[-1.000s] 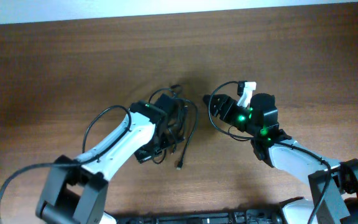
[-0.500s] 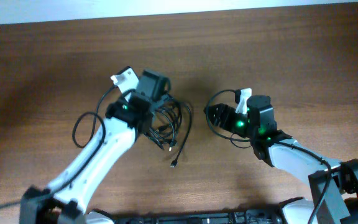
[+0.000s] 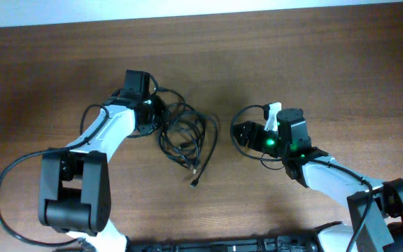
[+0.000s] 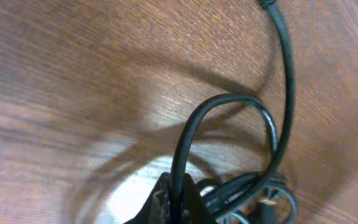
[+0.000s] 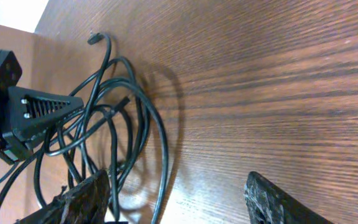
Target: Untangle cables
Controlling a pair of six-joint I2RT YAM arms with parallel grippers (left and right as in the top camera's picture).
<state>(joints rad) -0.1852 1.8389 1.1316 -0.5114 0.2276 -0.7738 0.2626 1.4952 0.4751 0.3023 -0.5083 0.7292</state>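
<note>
The left gripper lifts its piece of cable next, carries it left in the overhead view and releases it on the bare table, which lies clear of the tangle.
The cables (image 3: 185, 133) lie as a loose black tangle of loops on the wooden table, left of centre, with one plug end (image 3: 195, 183) trailing toward the front. My left gripper (image 3: 154, 114) sits at the tangle's left edge. In the left wrist view it (image 4: 179, 202) is shut on one cable strand, which loops up (image 4: 229, 102) from the jaws. My right gripper (image 3: 238, 133) is open and empty to the right of the tangle. In the right wrist view its fingers (image 5: 86, 196) stand wide apart, with the cables (image 5: 107, 112) just beyond the left one.
Thick black robot wires (image 3: 93, 119) loop beside the left arm, and another loop (image 3: 247, 112) sits by the right wrist. The table's far edge (image 3: 201, 17) runs along the top. The left gripper body (image 5: 33, 109) shows in the right wrist view.
My left arm has swung from the front of the tangle up and to the left, dragging a strand with it. The bundle has spread into wider loops. The right gripper has drawn back slightly.
</note>
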